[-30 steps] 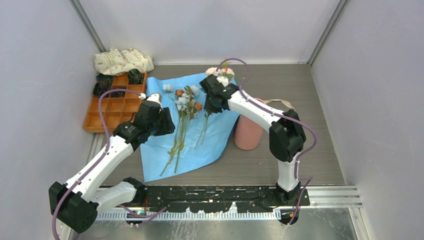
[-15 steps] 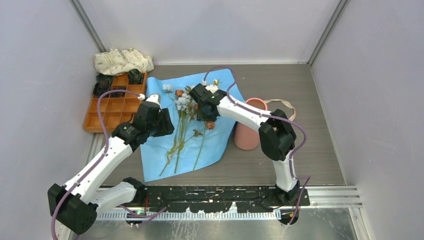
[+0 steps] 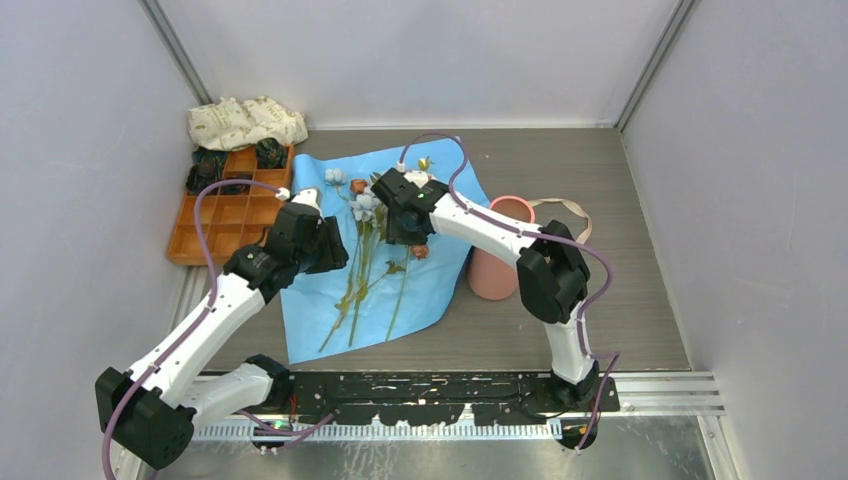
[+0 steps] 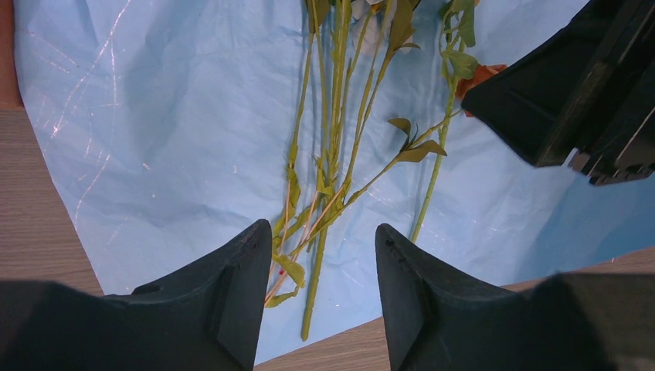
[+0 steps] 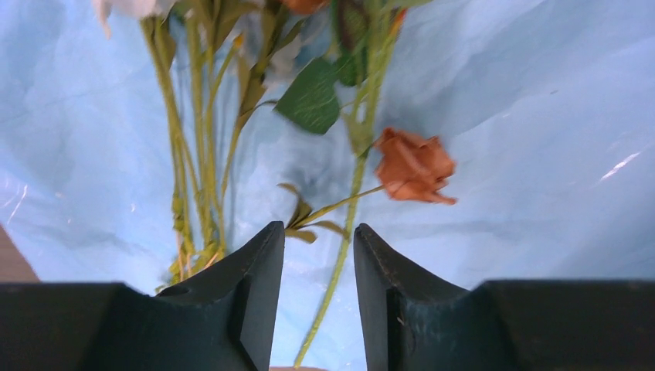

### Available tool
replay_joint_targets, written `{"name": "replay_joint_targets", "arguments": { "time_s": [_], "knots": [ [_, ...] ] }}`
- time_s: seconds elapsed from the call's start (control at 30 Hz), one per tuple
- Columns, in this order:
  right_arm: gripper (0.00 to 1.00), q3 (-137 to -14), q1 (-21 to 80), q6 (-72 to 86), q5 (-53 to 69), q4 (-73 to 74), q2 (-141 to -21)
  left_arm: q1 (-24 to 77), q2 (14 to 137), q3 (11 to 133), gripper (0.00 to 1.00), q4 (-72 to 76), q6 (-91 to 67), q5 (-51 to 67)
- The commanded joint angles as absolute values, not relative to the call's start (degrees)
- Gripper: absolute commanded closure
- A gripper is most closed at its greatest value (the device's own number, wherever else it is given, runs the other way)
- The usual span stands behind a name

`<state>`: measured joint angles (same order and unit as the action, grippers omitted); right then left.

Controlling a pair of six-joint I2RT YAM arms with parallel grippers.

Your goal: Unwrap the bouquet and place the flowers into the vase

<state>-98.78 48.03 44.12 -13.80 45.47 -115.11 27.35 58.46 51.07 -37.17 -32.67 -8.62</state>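
Note:
The right gripper moves down and back over the paper onto the orange rose's thin stem next, since that stem lies apart beneath its open gap.
The bouquet lies unwrapped: its light blue paper (image 3: 420, 290) is spread flat, and the flowers (image 3: 362, 255) lie loose on it, stems toward the near edge. An orange rose (image 5: 413, 166) lies apart on the right of the paper, also in the top view (image 3: 420, 250). My right gripper (image 3: 403, 228) hovers over the blooms, open (image 5: 317, 226), with a green stem (image 5: 344, 263) on the paper below its gap, nothing held. At the paper's left side my left gripper (image 3: 335, 250) stands open (image 4: 323, 228) above the stem ends (image 4: 317, 294). The salmon-pink vase (image 3: 497, 262) stands upright right of the paper.
An orange compartment tray (image 3: 215, 235) with dark items (image 3: 210, 165) sits at the back left, a cream patterned cloth (image 3: 245, 122) behind it. A beige ribbon (image 3: 568, 210) lies behind the vase. Grey walls close in on three sides.
My right gripper has opened and swung left and toward the near edge over the flowers. The orange rose now lies nearer the vase side of the paper. The left arm has not moved.

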Motion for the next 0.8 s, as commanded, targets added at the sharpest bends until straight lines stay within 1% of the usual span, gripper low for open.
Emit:
{"name": "replay_joint_targets", "arguments": {
  "time_s": [0.0, 0.13, 0.33, 0.77],
  "knots": [
    [0.55, -98.8, 50.9, 47.0, -9.9, 43.0, -115.9, 27.3, 57.1, 51.8, 0.47, -36.6, -33.0, -9.5],
    [0.55, -96.7, 52.4, 49.6, -7.0, 40.9, -117.3, 27.3, 56.6, 52.2, 0.47, -37.7, -32.9, -9.9],
    [0.52, -95.1, 52.8, 51.5, -6.4, 39.0, -118.5, 27.2, 54.9, 51.7, 0.46, -37.8, -32.6, -10.2],
    [0.53, -99.4, 51.5, 52.1, -7.7, 40.0, -124.3, 27.3, 54.1, 51.9, 0.46, -38.2, -32.0, -9.7]
  ]
}}
